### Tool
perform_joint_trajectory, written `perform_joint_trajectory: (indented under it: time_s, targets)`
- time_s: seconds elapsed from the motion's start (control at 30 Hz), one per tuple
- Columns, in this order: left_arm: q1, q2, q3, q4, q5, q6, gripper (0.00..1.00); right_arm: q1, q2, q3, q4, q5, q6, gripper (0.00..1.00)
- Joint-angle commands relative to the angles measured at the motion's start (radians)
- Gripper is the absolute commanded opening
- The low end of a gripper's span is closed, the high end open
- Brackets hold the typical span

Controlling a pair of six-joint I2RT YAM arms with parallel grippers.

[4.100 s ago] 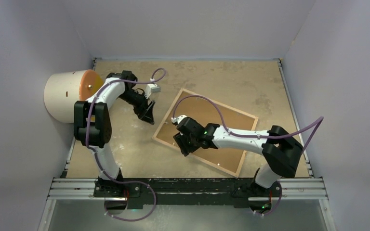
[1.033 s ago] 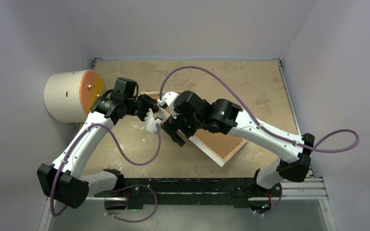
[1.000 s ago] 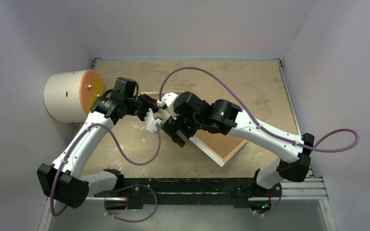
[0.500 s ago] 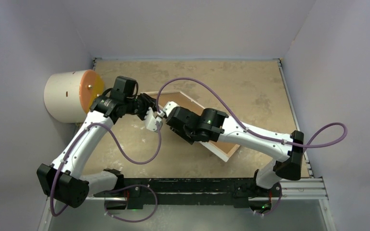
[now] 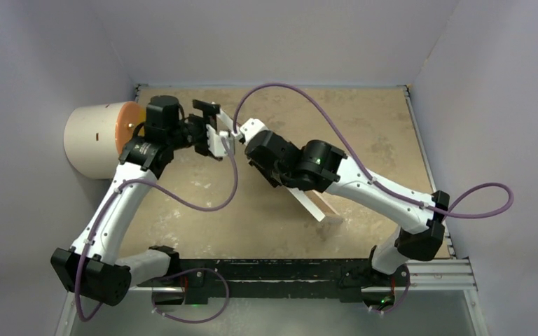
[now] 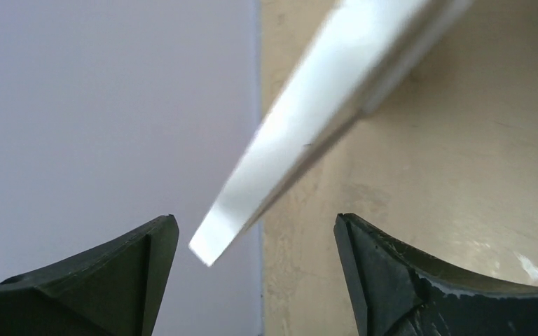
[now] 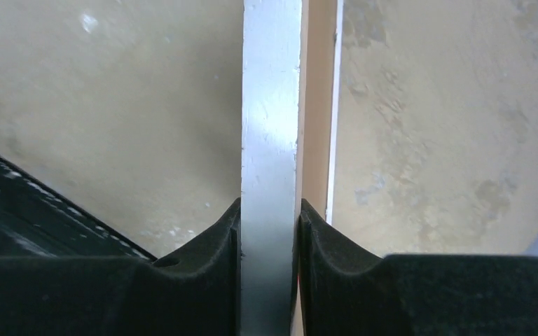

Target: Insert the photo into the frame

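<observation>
I should first swing my right gripper toward the right in the top view and down, since bare tabletop lies below it, to turn the tipped frame flat and then release it.
The frame (image 5: 313, 206) is tipped up steeply, so the top view shows mostly its thin white edge and a sliver of brown back. My right gripper (image 5: 285, 179) is shut on that edge. In the right wrist view the white edge of the frame (image 7: 271, 126) runs straight up between the black pads (image 7: 203, 266) of the right gripper (image 7: 270, 210). My left gripper (image 5: 212, 126) stands open to the upper left of the frame. In its wrist view a white corner of the frame (image 6: 280, 154) pokes between the spread jaws of the left gripper (image 6: 252, 224) without touching them. The photo is out of view.
A cream cylinder with an orange face (image 5: 98, 138) lies on its side at the table's left edge, just behind the left arm. Purple cables loop above both arms. Grey walls close in the table (image 5: 364, 119) on three sides, and a black rail (image 5: 273, 269) runs along the near edge.
The left gripper opened, let go of the frame's corner and drew back up-left. The right gripper shut on the frame's edge and swung the frame from tilted to nearly upright.
</observation>
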Motion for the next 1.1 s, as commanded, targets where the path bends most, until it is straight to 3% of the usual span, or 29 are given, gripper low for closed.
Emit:
perform_joint_trajectory:
  time_s: [0.0,0.13,0.3,0.53,0.73,0.87,1.07]
  targets:
    - [0.115,-0.007,0.111,0.330,0.056,-0.422,0.88,-0.108,0.027,0.189,0.083,-0.193,0.036,0.14]
    - [0.220,0.028,0.206,0.367,0.085,-0.670,0.90,-0.329,0.056,0.237,0.141,-0.424,0.110,0.13]
    - [0.237,0.063,0.255,0.209,0.135,-0.705,0.92,-0.556,0.066,0.130,0.236,-0.643,0.193,0.13]
    - [0.239,0.167,0.323,-0.028,0.127,-0.724,0.94,-0.807,0.002,-0.180,0.415,-0.917,0.304,0.10]
    - [0.240,0.249,0.348,-0.111,0.028,-0.780,0.96,-0.890,-0.088,-0.487,0.582,-0.998,0.316,0.10]
    - [0.243,0.252,0.277,-0.083,-0.005,-0.796,0.96,-0.904,-0.124,-0.726,0.751,-1.016,0.358,0.09]
    - [0.244,0.220,0.157,-0.049,-0.016,-0.765,0.98,-0.923,-0.098,-0.910,0.974,-1.021,0.430,0.07]
